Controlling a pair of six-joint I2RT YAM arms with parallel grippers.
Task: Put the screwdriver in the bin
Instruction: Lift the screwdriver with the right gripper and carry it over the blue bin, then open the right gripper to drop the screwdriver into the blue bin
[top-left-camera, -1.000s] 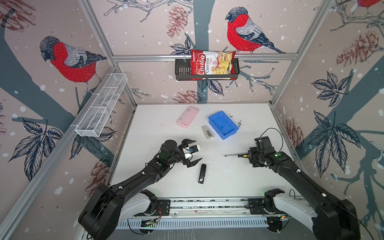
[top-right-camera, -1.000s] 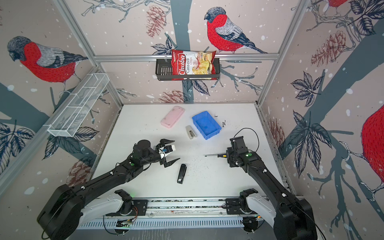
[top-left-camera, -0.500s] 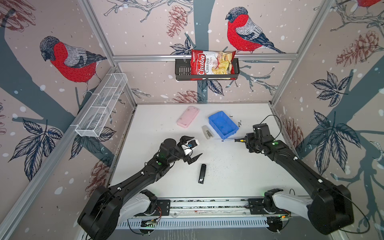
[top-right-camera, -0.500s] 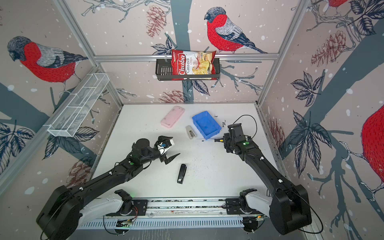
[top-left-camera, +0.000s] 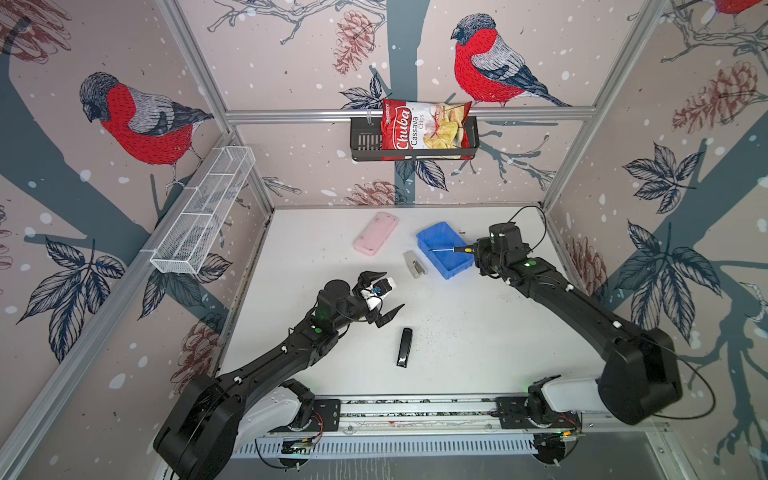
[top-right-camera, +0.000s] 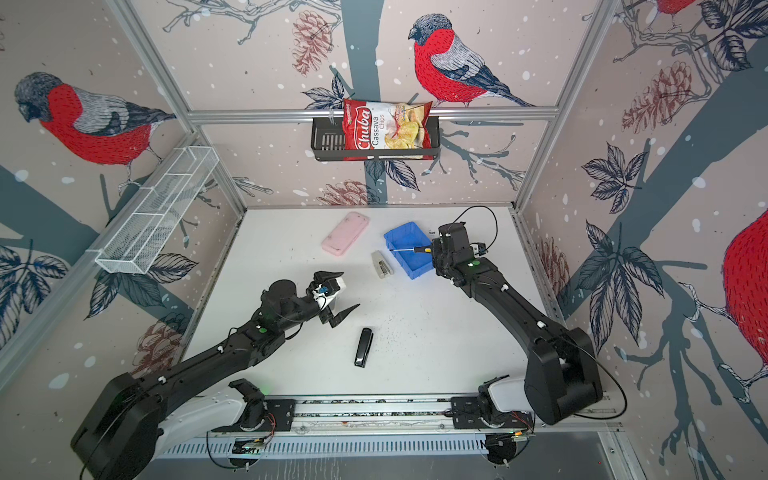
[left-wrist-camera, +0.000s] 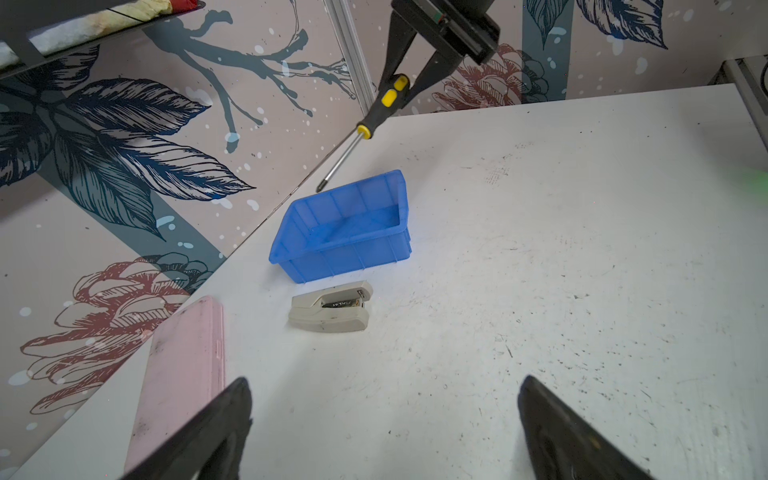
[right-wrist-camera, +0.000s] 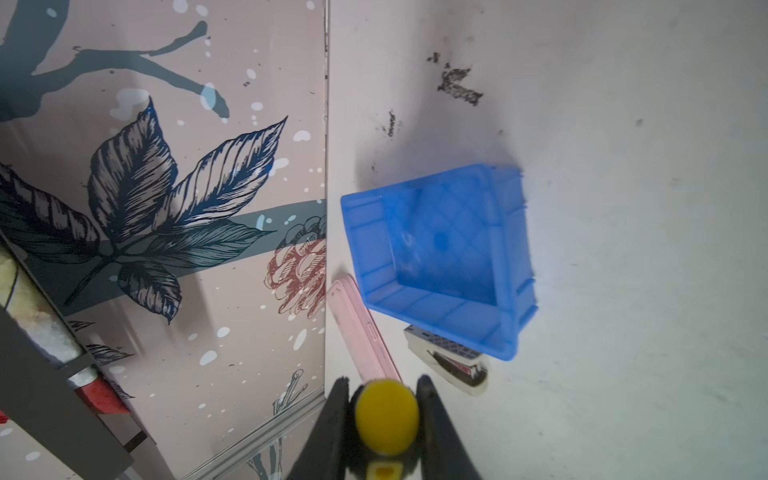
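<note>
The bottom of the blue bin is below my right gripper, toward the grey stapler. So my right gripper will next move down and across over that bottom to let go of the screwdriver (top-left-camera: 451, 250).
The screwdriver (top-left-camera: 451, 250) has a black-and-yellow handle and a thin silver shaft. It hangs nearly level over the blue bin (top-left-camera: 457, 270), tip pointing left above the bin's inside. My right gripper (top-left-camera: 473, 251) is shut on its handle, just right of the bin. In the right wrist view the handle's yellow end (right-wrist-camera: 386, 415) sits clamped between the fingers, with the bin (right-wrist-camera: 440, 316) beyond. The left wrist view shows the screwdriver (left-wrist-camera: 376, 112) slanting down toward the bin (left-wrist-camera: 340, 249). My left gripper (top-left-camera: 394, 291) hovers open and holds nothing, mid-table in both top views.
A grey stapler (top-left-camera: 415, 264) lies against the bin's left side. A pink case (top-left-camera: 376, 232) lies further back left. A black stapler (top-left-camera: 404, 347) lies near the front. A wire basket (top-left-camera: 203, 212) hangs on the left wall, a black rack (top-left-camera: 365, 141) with a chips bag on the back wall.
My right arm has carried the screwdriver from the right middle of the table back and left, to above the bin. The left gripper has shifted slightly and stays open.
</note>
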